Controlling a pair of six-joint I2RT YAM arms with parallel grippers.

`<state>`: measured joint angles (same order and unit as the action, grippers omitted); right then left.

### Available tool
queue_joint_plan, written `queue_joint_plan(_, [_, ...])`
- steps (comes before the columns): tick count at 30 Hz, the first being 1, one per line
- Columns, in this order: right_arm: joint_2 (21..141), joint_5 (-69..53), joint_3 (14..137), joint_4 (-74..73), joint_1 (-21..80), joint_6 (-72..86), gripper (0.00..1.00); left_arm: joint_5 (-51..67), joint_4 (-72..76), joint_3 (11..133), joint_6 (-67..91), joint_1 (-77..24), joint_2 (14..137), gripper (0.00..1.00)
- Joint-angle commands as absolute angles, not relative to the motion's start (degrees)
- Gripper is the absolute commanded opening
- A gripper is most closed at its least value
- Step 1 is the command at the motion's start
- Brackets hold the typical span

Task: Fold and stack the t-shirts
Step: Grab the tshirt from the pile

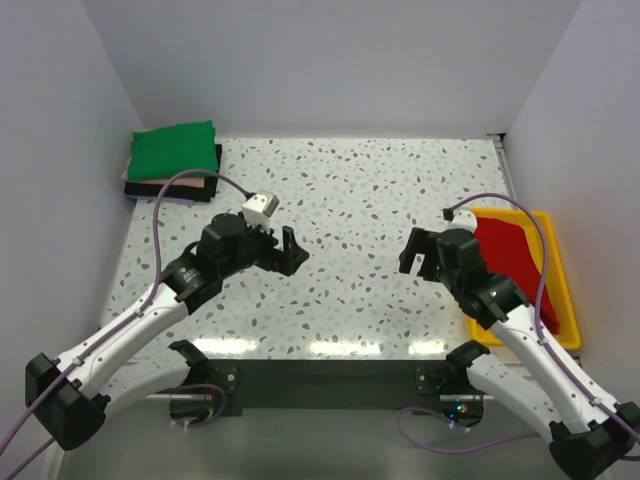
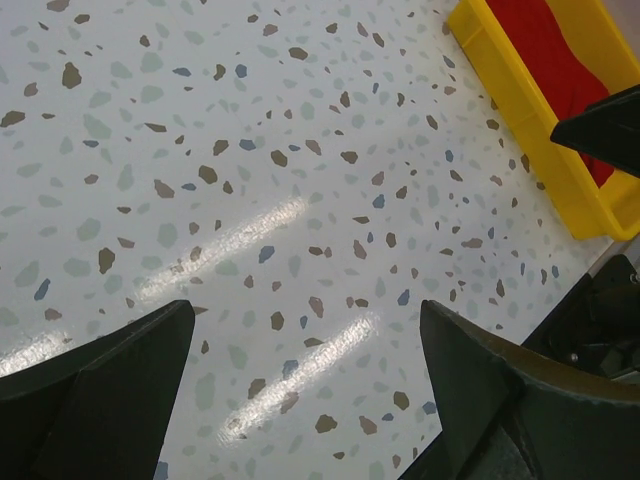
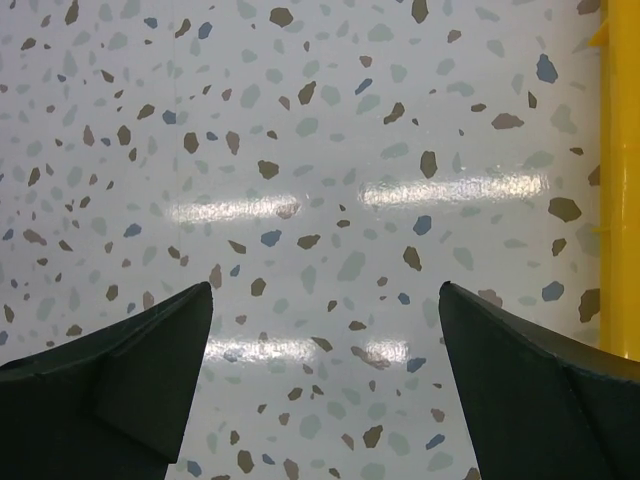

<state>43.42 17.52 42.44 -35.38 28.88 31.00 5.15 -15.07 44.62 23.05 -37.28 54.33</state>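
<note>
I need to lower my right gripper next onto the far part of the red t-shirt, to the right in the top view, behind the side of the tray.
A bright red t-shirt [image 1: 512,250] lies in the yellow tray [image 1: 563,300] at the right edge; it also shows in the left wrist view [image 2: 555,55]. A folded green t-shirt [image 1: 175,152] tops a stack at the far left corner, with a pale pink one [image 1: 165,195] and a black one [image 1: 215,160] under it. My left gripper [image 1: 290,252] hangs open and empty over the bare table middle [image 2: 305,310]. My right gripper [image 1: 413,255] is open and empty just left of the tray [image 3: 325,300].
The speckled tabletop [image 1: 350,200] lies between the two grippers. The tray's yellow wall [image 3: 618,180] stands at the right edge of the right wrist view. White walls close the table on the left, back and right.
</note>
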Motion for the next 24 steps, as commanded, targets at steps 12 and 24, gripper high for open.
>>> queue_joint_plan(12, [58.2,31.5,56.7,-37.7,24.3,29.7,0.99,9.0,-14.9,45.7,20.3,-37.0,50.8,1.00])
queue_joint_plan(24, [80.6,19.9,59.7,-30.6,-11.4,32.7,0.98,9.3,-15.5,43.8,19.5,-37.0,48.8,1.00])
